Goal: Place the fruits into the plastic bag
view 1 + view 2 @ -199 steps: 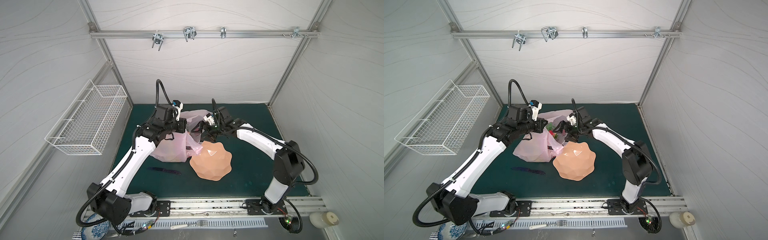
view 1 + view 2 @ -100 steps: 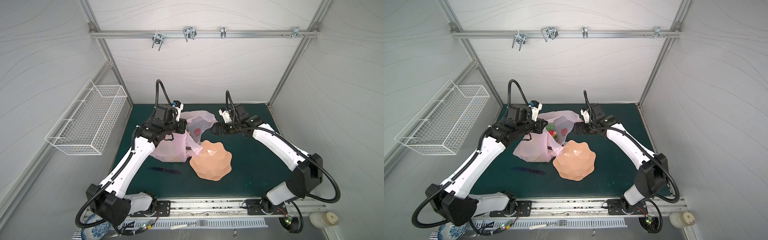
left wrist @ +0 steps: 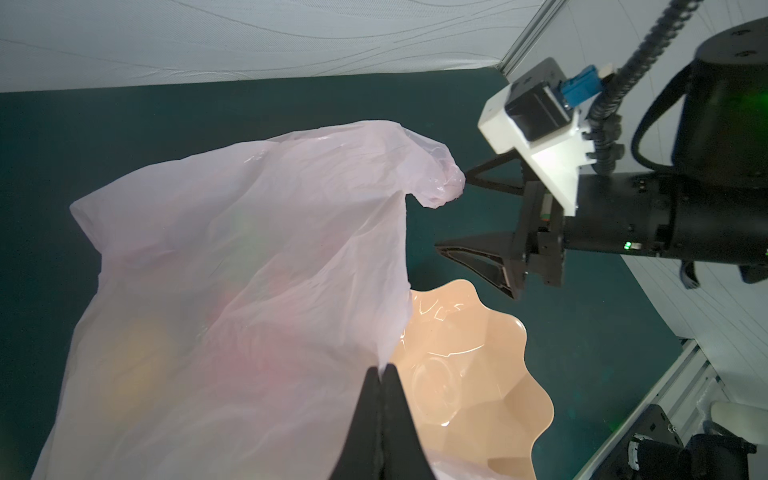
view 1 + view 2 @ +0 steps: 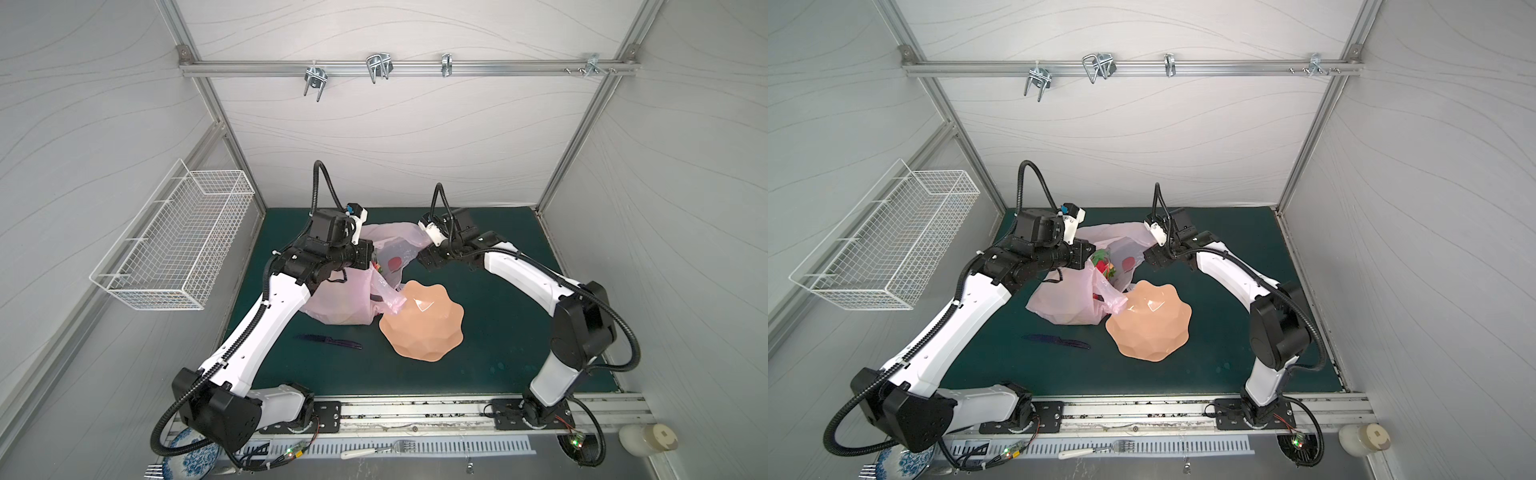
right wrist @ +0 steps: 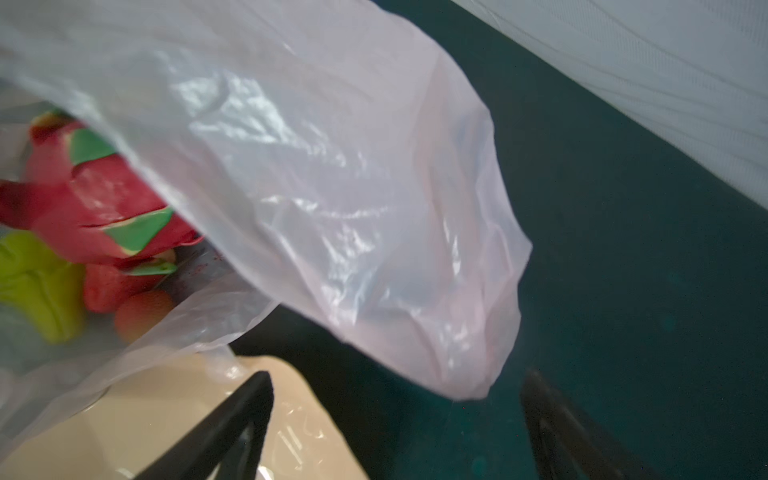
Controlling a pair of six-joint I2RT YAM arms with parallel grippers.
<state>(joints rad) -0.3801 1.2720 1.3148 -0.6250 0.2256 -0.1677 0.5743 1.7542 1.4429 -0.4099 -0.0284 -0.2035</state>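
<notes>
My open right gripper should move outward and toward the bag [image 4: 1067, 299] and slide its fingers around the far rim's loose corner [image 4: 1146, 232], because that corner is still just ahead of their tips.
The pale-pink plastic bag [image 4: 345, 299] [image 4: 1067, 299] lies on the green mat with its mouth held up. My left gripper [image 3: 381, 370] [image 4: 1090, 253] is shut on the bag's [image 3: 249, 270] near edge. Inside the mouth lie fruits [image 4: 1102, 266]: a pink-red dragon fruit [image 5: 95, 208], a green fruit [image 5: 33, 282], a red strawberry [image 5: 108, 286] and a small orange-red one [image 5: 141, 316]. My right gripper [image 5: 397, 376] [image 3: 453, 210] [image 4: 422, 259] is open and holds nothing. It stands just beside the bag's far handle loop [image 3: 440, 183] [image 5: 457, 332].
A peach scalloped bowl [image 4: 428, 328] [image 3: 478, 374] sits against the bag's front right. A dark knife [image 4: 330, 341] lies on the mat in front of the bag. A wire basket [image 4: 174, 249] hangs on the left wall. A fork [image 4: 378, 449] and a cup [image 4: 646, 438] lie past the front rail.
My right gripper has drawn back to the right from the bag's mouth and now stands by the far handle loop. The left gripper has kept its hold on the bag.
</notes>
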